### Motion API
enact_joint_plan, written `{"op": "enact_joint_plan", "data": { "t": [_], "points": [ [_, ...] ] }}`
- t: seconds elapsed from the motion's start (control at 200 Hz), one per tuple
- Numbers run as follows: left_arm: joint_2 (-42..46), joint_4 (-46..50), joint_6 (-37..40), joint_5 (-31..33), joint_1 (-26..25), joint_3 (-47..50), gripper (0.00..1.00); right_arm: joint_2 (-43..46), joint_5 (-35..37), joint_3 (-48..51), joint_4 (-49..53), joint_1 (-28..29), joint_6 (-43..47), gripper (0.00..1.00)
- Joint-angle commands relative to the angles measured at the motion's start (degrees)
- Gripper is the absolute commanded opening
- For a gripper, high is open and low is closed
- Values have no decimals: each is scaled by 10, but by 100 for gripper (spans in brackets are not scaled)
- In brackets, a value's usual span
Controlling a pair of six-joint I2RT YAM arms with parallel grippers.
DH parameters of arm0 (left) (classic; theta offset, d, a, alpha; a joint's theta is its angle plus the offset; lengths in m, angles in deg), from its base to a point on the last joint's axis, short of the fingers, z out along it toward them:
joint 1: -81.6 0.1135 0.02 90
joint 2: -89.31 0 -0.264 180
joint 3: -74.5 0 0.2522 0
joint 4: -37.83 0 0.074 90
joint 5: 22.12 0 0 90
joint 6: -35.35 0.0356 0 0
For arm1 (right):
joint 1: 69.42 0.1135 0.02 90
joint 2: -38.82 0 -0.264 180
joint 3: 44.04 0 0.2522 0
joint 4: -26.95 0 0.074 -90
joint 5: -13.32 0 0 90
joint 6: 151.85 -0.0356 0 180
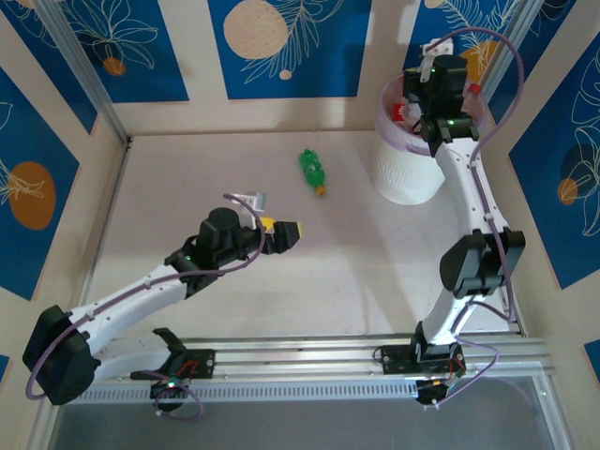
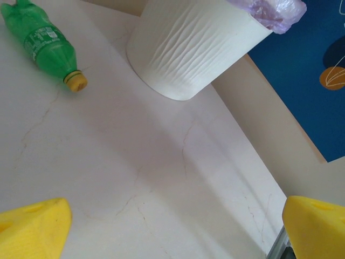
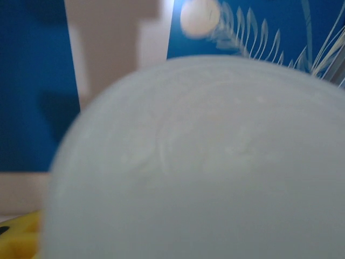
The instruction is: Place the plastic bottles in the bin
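Note:
My right gripper moves toward the bin's rim nearest the green bottle next, then releases the pale bottle, since the bin's lined opening lies below it.
A green plastic bottle with a yellow cap lies on its side on the white table, left of the bin; it sits at the top left of the left wrist view. The tall white bin with a purplish liner stands at the far right. My left gripper hovers open over mid-table, nothing between its yellow fingers. My right gripper hangs over the bin's mouth, shut on a pale opaque bottle pressed close to the wrist camera. A red label shows beside it.
Blue patterned wall panels enclose the table at the back and sides. A metal rail runs along the near edge by the arm bases. Bare tabletop lies between the left gripper and the bin.

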Motion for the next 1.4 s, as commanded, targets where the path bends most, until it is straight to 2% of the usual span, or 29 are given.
{"op": "enact_joint_plan", "data": {
  "t": [0.0, 0.21, 0.41, 0.685, 0.885, 1.035, 1.245, 1.391],
  "points": [
    [13, 22, -10, 22, -3, -16, 100, 2, 18, -22, 17, -2, 19, 49],
    [-17, 124, -8, 70, -3, -60, 100, -44, 22, -57, 80, 5, 38, 56],
    [-42, 107, -21, 59, -3, -60, 100, -73, 43, -69, 95, 19, 61, 56],
    [-51, 98, -28, 58, -4, -55, 100, -44, 83, -77, 33, 33, 170, 60],
    [-61, 90, -32, 58, -3, -48, 100, -41, 78, -92, 36, 21, 190, 61],
    [-74, 106, -27, 63, -3, -57, 100, -51, 66, -95, 65, 15, 187, 67],
    [-108, 162, 14, 85, -2, -111, 100, -59, 28, -122, 145, 13, 127, 82],
    [-156, 194, 43, 88, 10, -169, 100, -63, -4, -178, 202, 8, 85, 86]
  ]
}}
